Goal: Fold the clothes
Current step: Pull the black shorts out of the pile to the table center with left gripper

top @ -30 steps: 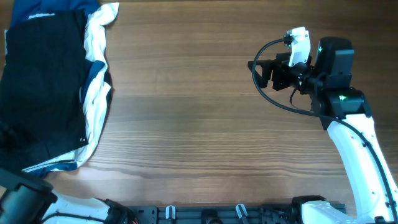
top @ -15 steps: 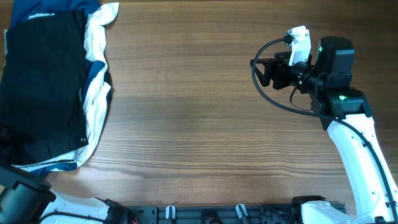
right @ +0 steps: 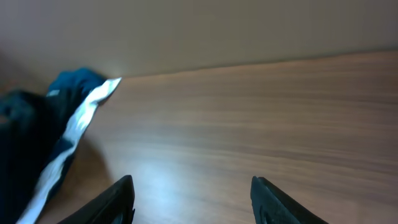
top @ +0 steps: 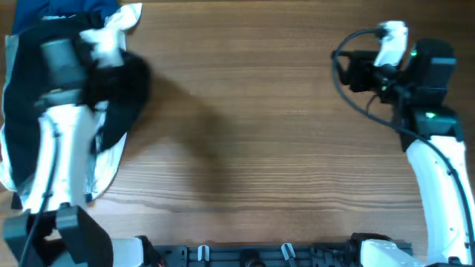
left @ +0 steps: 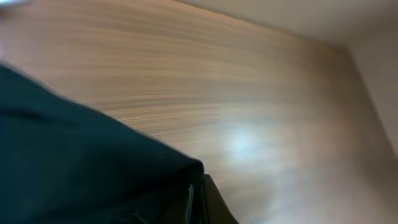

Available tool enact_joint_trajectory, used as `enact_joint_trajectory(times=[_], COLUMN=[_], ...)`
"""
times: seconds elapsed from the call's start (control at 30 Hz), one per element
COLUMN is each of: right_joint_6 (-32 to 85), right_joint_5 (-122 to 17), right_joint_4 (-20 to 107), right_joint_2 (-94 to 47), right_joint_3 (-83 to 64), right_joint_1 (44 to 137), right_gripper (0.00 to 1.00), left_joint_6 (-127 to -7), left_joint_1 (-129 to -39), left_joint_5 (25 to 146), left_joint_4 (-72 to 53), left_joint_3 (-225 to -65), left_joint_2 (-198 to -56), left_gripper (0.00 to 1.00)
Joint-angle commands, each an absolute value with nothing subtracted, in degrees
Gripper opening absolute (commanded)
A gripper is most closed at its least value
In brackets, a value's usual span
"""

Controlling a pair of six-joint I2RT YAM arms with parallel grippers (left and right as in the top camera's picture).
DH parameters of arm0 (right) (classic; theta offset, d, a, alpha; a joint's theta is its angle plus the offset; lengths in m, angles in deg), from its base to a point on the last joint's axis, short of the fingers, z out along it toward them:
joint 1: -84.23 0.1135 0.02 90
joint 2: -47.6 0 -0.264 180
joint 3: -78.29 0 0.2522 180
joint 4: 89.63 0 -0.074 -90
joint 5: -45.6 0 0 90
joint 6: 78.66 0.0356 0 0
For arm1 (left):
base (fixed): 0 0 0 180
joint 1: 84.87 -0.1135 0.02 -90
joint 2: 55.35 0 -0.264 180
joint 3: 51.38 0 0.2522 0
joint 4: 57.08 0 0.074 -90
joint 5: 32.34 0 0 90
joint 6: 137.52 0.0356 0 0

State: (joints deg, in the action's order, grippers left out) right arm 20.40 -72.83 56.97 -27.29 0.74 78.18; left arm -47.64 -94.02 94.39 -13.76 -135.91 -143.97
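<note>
The table's middle is bare wood. My left gripper will next carry the black fabric off the pile, to the right in the overhead view, and down there.
The clothes, a plain black garment, lie on a pile at the table's left end, with one edge bunched and lifted toward the right. My left gripper is over that edge and shut on the black fabric. In the left wrist view the black cloth fills the lower left and wraps the gripper; the fingertips show at its edge. My right gripper hangs at the far right, apart from the clothes. In the right wrist view it stands open over bare wood, with nothing between its fingers.
A white garment and a blue one lie under and around the black one. Both show at the left of the right wrist view: white garment, blue garment. A rail with clips runs along the table's front edge.
My left arm has swung in over the pile, shut on the black fabric and pulled its edge up and rightward. My right arm has moved right, and its jaws have narrowed somewhat.
</note>
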Motion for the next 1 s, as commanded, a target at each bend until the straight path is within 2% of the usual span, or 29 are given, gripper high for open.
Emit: enact_joint_trajectory(times=[0.0, 0.17, 0.23, 0.27, 0.3, 0.33, 0.37, 0.4, 0.57, 0.63, 0.73, 0.83, 0.97], right_joint_6=[21.9, 21.9, 21.8, 21.8, 21.8, 21.6, 21.1, 20.4, 19.7, 17.4, 14.6, 11.3, 11.5], right_joint_5=[-74.4, -82.8, -85.0, -85.5, -85.4, -85.4, -85.4, -85.4, -86.1, -86.9, -85.5, -78.3, -69.2], right_joint_4=[53.0, 48.8, 47.8, 47.4, 47.1, 47.1, 47.1, 47.2, 47.2, 46.9, 47.0, 48.6, 49.5], right_joint_2=[-25.4, -25.1, -25.1, -25.1, -25.1, -25.1, -25.1, -25.1, -25.2, -25.4, -27.1, -32.0, -39.6], right_joint_3=[-3.1, -3.3, -3.3, -3.3, -3.3, -3.3, -3.3, -3.3, -3.3, -3.3, -3.3, -3.3, -3.3], right_joint_1=[72.1, 60.5, 57.2, 56.0, 55.0, 54.5, 54.3, 54.3, 54.5, 55.8, 60.5, 69.2, 77.0], right_gripper=[0.6, 0.61, 0.61, 0.63, 0.64, 0.66, 0.68, 0.69, 0.75, 0.76, 0.8, 0.85, 0.86], left_joint_6=[-53.6, -57.4, -59.6, -60.1, -60.2, -60.3, -60.5, -61.1, -65.5, -65.6, -65.5, -61.3, -59.5], left_joint_1=[-75.6, -55.3, -51.1, -49.3, -47.9, -47.2, -46.9, -46.9, -51.1, -54.2, -59.4, -64.1, -65.7], left_joint_5=[93.5, 87.6, 87.6, 87.6, 87.6, 87.6, 87.6, 87.6, 88.1, 87.8, 82.7, 77.0, 73.3], left_joint_4=[-23.0, -39.8, -45.3, -48.4, -50.7, -51.8, -52.4, -52.6, -51.2, -45.9, -31.6, -17.2, -9.7], left_joint_3=[-136.5, -136.5, -136.5, -136.5, -136.5, -136.5, -136.5, -136.5, -136.5, -136.5, -136.5, -136.5, -136.5], left_joint_2=[-145.9, -155.8, -160.3, -162.9, -164.7, -165.6, -165.9, -165.8, -161.2, -157.1, -150.8, -146.7, -146.3], left_gripper=[0.04, 0.04, 0.04, 0.14, 0.28, 0.49, 0.84, 1.0, 1.0, 1.0, 1.0, 1.0, 1.0])
